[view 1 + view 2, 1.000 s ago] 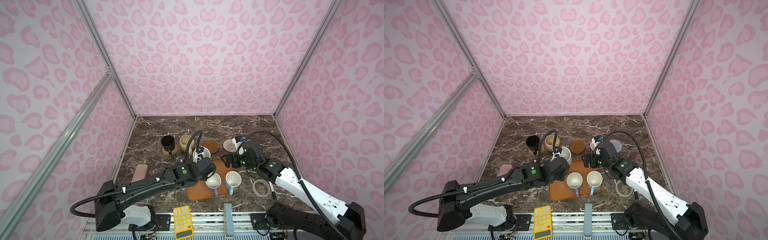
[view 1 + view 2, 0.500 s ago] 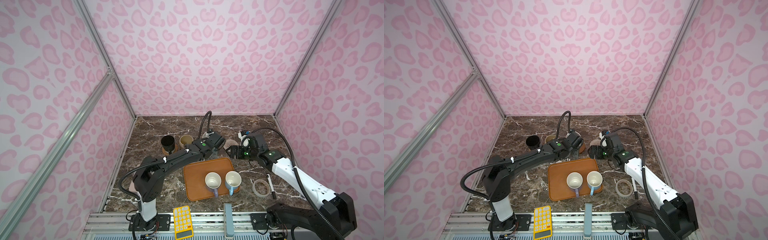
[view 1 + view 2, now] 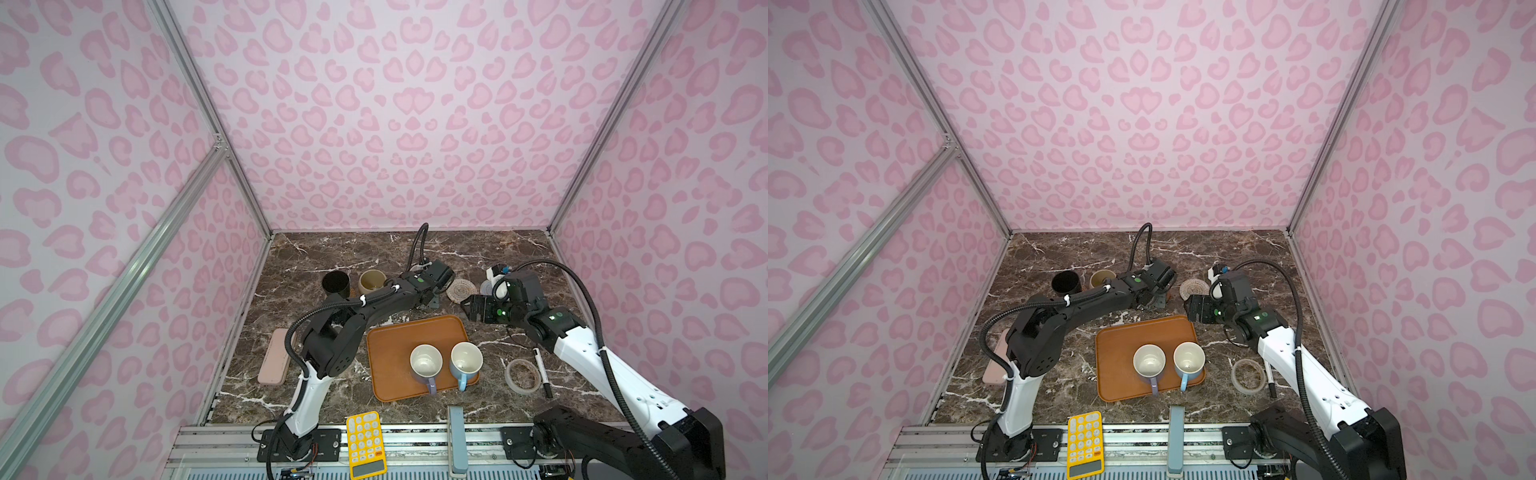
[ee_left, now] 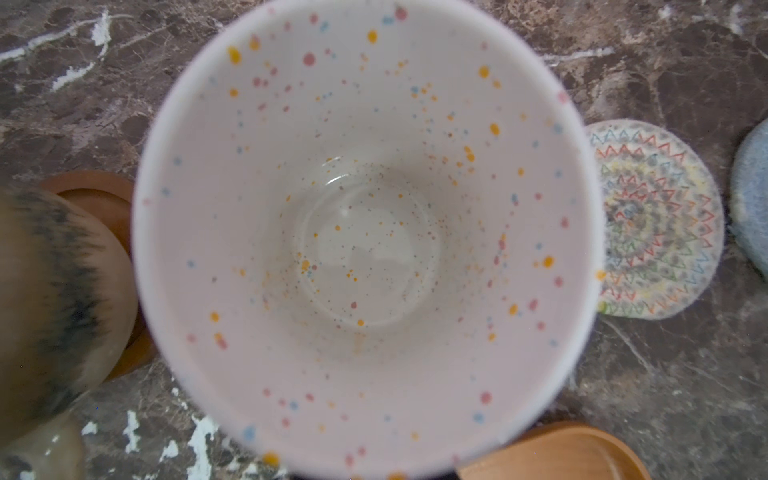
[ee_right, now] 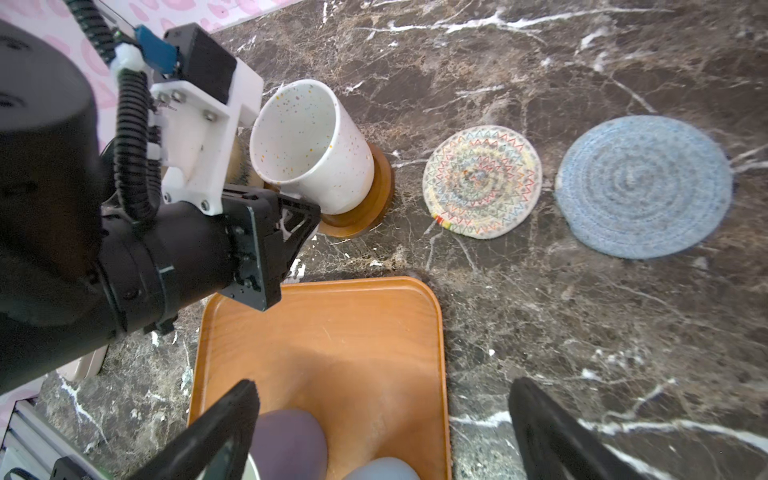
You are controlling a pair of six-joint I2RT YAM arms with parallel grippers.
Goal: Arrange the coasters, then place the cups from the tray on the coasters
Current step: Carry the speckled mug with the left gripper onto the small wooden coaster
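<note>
My left gripper should move the speckled white cup gently and slightly outward over the smooth brown coaster (image 5: pixel 368 210) and open to let go of the cup's handle side, because the cup's base rests there.
My left gripper (image 5: pixel 293 216) is shut on the handle side of the speckled white cup (image 5: pixel 311 145). The cup's base rests on a smooth brown coaster (image 5: pixel 368 210), and its inside fills the left wrist view (image 4: pixel 365 232). In both top views the arm hides it. The black cup (image 3: pixel 336 283) and the cream-yellow cup (image 3: pixel 372 280) stand to its left. The cream woven coaster (image 3: pixel 460 289) and the grey-blue coaster (image 5: pixel 642 187) lie bare to its right. The lavender cup (image 3: pixel 425 361) and the light blue cup (image 3: pixel 465 359) stand on the tray (image 3: pixel 390 345). My right gripper (image 5: pixel 384 390) hangs open over the tray's far right corner.
A pale tape roll (image 3: pixel 523 375) and a marker pen (image 3: pixel 541 372) lie right of the tray. A pink case (image 3: pixel 274 356) lies by the left wall. A yellow calculator (image 3: pixel 365 442) sits on the front rail. Pink walls close in three sides.
My left arm carried the speckled cup from the tray's far edge back to the brown coaster in the row. My right gripper shifted slightly toward the back and stayed open.
</note>
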